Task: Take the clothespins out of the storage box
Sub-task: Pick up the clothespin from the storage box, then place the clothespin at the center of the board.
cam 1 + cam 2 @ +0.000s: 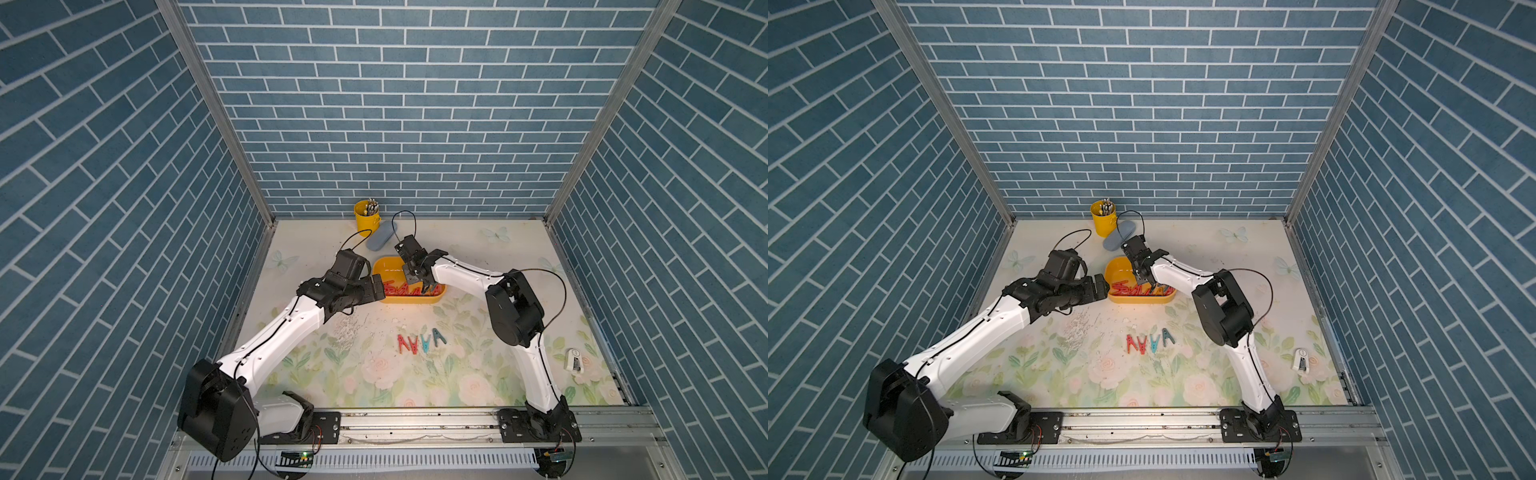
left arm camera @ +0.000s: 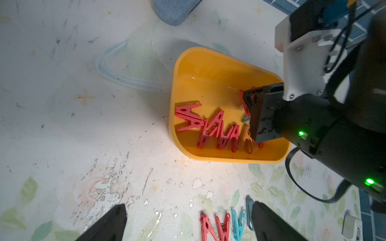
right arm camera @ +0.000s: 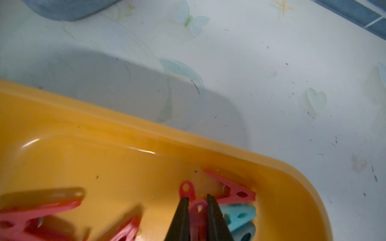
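Bare tabletop (image 1: 459,341) beside the dark clothespin is back from my right gripper, so it needs to rise from the box (image 1: 385,266) next, move back and down, and release the pin there.
The yellow-orange storage box (image 1: 385,266) stands mid-table and is seen in both top views. Several red clothespins (image 2: 217,129) lie along its near side. My right gripper (image 3: 197,198) reaches down into the box's right end and is shut on a red clothespin (image 3: 198,210). Beside that one lie a teal clothespin (image 3: 240,217) and another red one (image 3: 234,192). My left gripper (image 2: 189,205) hangs open just left of the box, holding nothing. Several clothespins (image 1: 419,343), red and teal, lie in a row on the table in front of the box.
A yellow pen cup (image 1: 368,216) and a grey-blue oval case (image 1: 382,237) stand behind the box near the back wall. A small white object (image 1: 575,359) lies at the front right. The mat is scuffed and flaking (image 1: 347,330) in front of my left gripper.
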Action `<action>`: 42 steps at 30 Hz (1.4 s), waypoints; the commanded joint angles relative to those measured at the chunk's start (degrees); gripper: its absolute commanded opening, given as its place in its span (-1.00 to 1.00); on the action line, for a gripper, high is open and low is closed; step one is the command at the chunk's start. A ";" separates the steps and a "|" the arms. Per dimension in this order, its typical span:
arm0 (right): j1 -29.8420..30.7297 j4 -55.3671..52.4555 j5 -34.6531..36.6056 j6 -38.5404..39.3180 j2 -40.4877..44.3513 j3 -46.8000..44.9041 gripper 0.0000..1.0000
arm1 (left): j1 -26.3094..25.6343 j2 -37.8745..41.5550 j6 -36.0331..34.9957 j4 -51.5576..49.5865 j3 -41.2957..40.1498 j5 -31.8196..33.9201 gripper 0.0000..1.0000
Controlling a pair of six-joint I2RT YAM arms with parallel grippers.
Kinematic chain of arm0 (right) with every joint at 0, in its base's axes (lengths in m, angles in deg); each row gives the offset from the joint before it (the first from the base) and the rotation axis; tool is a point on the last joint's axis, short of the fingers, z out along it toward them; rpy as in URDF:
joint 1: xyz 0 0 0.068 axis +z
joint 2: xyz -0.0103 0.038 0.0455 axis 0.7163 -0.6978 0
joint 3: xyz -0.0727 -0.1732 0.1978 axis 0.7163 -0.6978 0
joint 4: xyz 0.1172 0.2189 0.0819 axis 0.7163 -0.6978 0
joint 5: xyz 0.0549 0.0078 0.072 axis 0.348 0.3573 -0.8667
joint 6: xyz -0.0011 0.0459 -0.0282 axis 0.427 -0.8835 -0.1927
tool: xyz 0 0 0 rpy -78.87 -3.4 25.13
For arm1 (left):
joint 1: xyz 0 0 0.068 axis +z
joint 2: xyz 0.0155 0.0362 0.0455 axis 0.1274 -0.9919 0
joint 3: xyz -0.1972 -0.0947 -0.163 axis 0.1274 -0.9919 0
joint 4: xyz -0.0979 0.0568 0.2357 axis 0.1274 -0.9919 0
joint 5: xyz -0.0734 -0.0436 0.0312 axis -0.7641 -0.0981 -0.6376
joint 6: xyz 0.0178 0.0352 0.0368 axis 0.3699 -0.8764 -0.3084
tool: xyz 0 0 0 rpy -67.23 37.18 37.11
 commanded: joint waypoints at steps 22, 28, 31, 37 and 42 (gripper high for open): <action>-0.76 15.45 -17.25 -18.86 45.65 -49.64 -0.84 | -1.40 0.16 -2.60 4.26 0.45 -7.35 0.99; -1.58 18.72 -20.70 -22.37 51.99 -61.23 -0.85 | -3.11 -1.88 -2.23 4.05 1.88 -6.52 0.99; -1.91 20.94 -21.68 -24.24 54.23 -66.05 -0.85 | -4.11 -2.35 -2.06 3.74 2.49 -5.60 0.99; -3.30 28.07 -24.72 -28.00 56.06 -73.49 -0.84 | -5.07 -3.01 -1.26 3.41 3.01 -4.96 0.99; -3.82 31.71 -26.07 -30.59 55.60 -76.57 -0.84 | -5.85 -3.37 -1.17 2.60 3.64 -4.18 0.99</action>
